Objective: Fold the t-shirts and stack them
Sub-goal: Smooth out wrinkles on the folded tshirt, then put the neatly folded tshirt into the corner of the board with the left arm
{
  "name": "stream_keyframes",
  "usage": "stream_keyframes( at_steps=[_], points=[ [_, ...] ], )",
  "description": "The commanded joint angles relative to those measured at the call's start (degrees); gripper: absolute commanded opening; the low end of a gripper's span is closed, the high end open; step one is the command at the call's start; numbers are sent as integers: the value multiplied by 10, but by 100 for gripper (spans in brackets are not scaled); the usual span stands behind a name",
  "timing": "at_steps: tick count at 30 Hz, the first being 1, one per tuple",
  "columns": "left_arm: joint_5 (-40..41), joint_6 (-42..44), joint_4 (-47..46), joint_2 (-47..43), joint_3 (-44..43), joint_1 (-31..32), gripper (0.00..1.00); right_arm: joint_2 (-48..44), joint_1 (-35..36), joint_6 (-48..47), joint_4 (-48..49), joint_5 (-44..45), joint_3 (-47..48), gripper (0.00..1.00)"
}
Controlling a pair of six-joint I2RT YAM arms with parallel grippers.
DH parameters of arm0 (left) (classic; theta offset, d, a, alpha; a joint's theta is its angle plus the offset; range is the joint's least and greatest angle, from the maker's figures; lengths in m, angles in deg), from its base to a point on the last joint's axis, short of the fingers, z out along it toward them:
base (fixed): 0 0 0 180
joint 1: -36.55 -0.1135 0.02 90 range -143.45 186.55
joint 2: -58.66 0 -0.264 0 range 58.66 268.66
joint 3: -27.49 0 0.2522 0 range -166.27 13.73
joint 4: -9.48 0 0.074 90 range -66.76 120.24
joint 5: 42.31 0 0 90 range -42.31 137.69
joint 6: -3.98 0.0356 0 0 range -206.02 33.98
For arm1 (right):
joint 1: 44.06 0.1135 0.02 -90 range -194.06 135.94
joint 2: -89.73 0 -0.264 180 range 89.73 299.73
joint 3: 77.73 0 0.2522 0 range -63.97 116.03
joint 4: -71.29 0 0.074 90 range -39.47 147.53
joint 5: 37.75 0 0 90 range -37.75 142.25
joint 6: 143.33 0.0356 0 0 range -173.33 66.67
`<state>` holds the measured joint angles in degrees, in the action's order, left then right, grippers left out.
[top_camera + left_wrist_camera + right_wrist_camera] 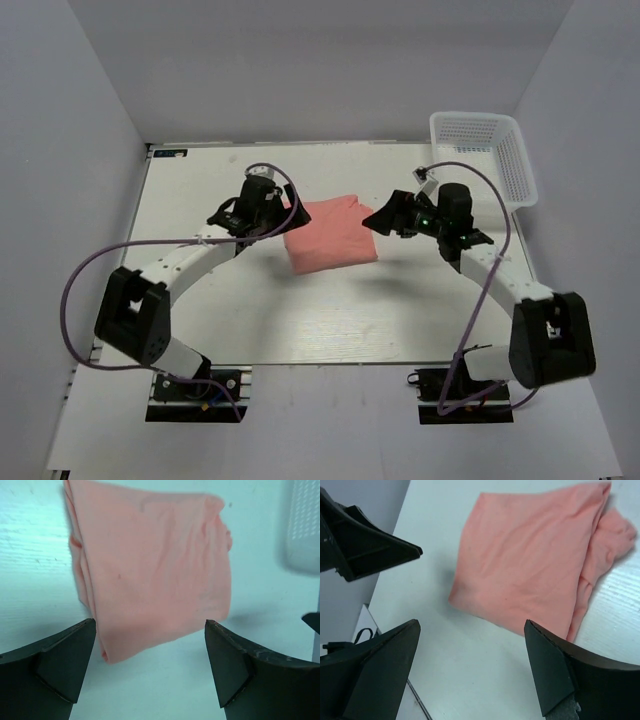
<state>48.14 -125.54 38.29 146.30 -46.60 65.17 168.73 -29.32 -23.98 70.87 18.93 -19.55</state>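
Observation:
The robot's open left gripper needs to go down next onto the shirt's layered side edge (288, 243) (89, 586), farthest from the right gripper, because the folded layers lie stacked together there.
A salmon-pink t-shirt (329, 234) lies folded into a compact rectangle on the white table, between my two grippers. It also shows in the left wrist view (150, 570) and in the right wrist view (530, 560). My left gripper (288, 215) is open and empty, hovering just left of the shirt; in the left wrist view (150, 630) its jaws stand wide apart over the shirt's near edge. My right gripper (381, 222) is open and empty just right of the shirt; in the right wrist view (472, 630) the shirt lies beyond the fingertips.
A white plastic mesh basket (487, 152) stands at the table's back right corner, seen blurred in the left wrist view (304, 525). The left gripper shows as a dark shape in the right wrist view (360, 540). White walls enclose the table.

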Motion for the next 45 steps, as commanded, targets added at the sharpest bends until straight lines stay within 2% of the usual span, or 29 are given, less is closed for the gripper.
stream_keyframes(
  at_steps=[1,9,12,15,21,26,28,29,31,33,36,37,39,41,45],
  points=[
    [57,-6,24,-42,13,-6,100,-68,-3,-42,-57,42,0,90],
    [63,-18,71,72,-53,-6,100,-175,-2,-60,-114,72,-13,90],
    [54,-18,25,96,-53,-6,95,-203,-3,-70,-131,78,-7,90],
    [78,-23,52,126,-80,-6,89,-223,-3,-80,-176,89,-3,90],
    [83,-34,65,192,-93,-6,77,-248,-4,-97,-200,113,-9,90],
    [83,-27,64,221,-109,1,54,-259,-2,-110,-219,140,-21,90],
    [70,-9,64,227,-109,6,37,-263,-3,-114,-224,159,-23,90],
    [62,11,48,233,-115,6,31,-266,-3,-116,-227,163,-27,90],
    [44,58,39,238,-123,6,0,-269,-3,-116,-234,177,-29,90],
    [44,115,59,251,-149,1,0,-272,-3,-120,-234,186,-29,90],
    [171,204,148,283,-239,-9,0,-276,-2,-125,-233,197,-31,90],
    [265,220,165,292,-288,-9,0,-274,-3,-126,-232,203,-32,90],
    [354,288,182,307,-328,-16,0,-270,-3,-125,-226,204,-34,90],
    [380,370,149,313,-357,-23,0,-258,-4,-125,-223,201,-29,90],
    [399,487,85,308,-363,-59,0,-244,-3,-126,-227,210,-28,90]
  ],
)
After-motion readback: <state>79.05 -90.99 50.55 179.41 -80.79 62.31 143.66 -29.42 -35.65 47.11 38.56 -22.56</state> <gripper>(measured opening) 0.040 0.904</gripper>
